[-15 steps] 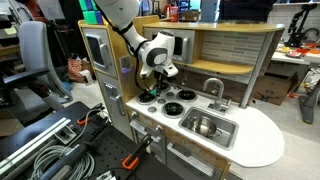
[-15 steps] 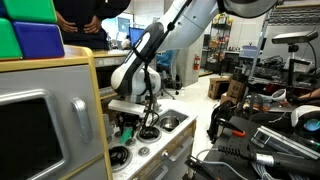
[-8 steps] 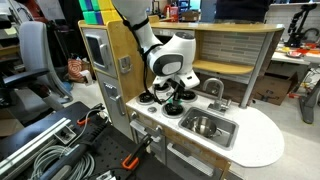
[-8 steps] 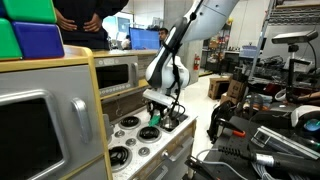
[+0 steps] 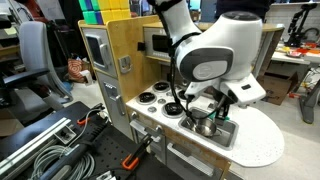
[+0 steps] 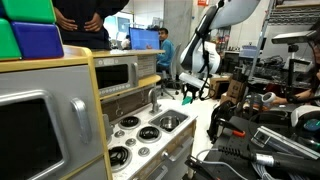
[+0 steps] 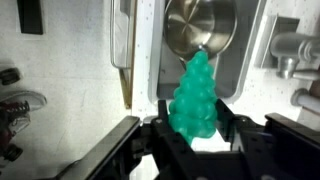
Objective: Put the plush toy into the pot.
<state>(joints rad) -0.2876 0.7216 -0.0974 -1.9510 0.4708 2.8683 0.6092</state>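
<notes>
The pot's open middle is below my gripper, past the pot's near rim. My gripper should next carry the toy (image 7: 195, 92) toward the stove burners and down, then let go of it inside the pot.
In the wrist view my gripper (image 7: 193, 118) is shut on the toy (image 7: 195, 92), a bumpy green lump that sticks out past the fingertips. The shiny round silver pot (image 7: 200, 25) stands just ahead of the toy, inside the rectangular sink basin (image 7: 243, 66). The toy's tip overlaps the pot's near rim. In both exterior views the gripper (image 5: 207, 106) (image 6: 189, 93) hangs over the sink end of the toy kitchen. The pot (image 5: 205, 126) shows partly under it, and the toy is mostly hidden there.
The white counter (image 5: 262, 140) carries the stove burners (image 5: 152, 97) (image 6: 150, 131) beside the sink. A faucet (image 7: 290, 50) (image 6: 152, 97) stands at the sink's edge. The wooden cabinet (image 5: 120, 50) with a microwave door rises behind. Cables and clamps lie on the black bench.
The arm has swung from over the stove burners across to the sink, carrying the green toy in the shut gripper. The gripper now hangs over the pot.
</notes>
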